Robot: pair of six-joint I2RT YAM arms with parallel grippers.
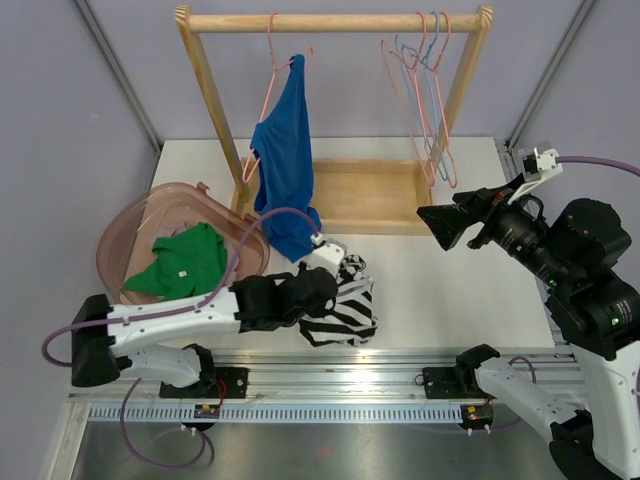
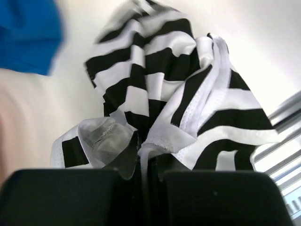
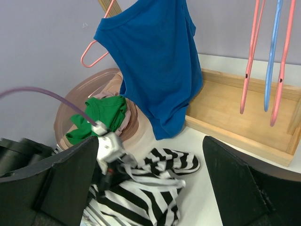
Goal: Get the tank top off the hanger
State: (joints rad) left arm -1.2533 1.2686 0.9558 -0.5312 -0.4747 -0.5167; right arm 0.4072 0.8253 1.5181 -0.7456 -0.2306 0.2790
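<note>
The left gripper lifts, swings to the left in the top view and releases over the green garment next, since the basket already holds clothing.
A blue tank top hangs on a pink hanger at the left of the wooden rack's rail; it also shows in the right wrist view and as a blue blur in the left wrist view. My left gripper is low over the table, in front of the tank top's hem. It is shut on a black-and-white striped garment that lies bunched on the table. My right gripper is open and empty, raised to the right of the tank top, jaws wide apart.
A brownish basket at the left holds a green garment. The wooden rack has a tray base, and several empty pink and blue hangers hang at its right end. The metal rail runs along the near edge.
</note>
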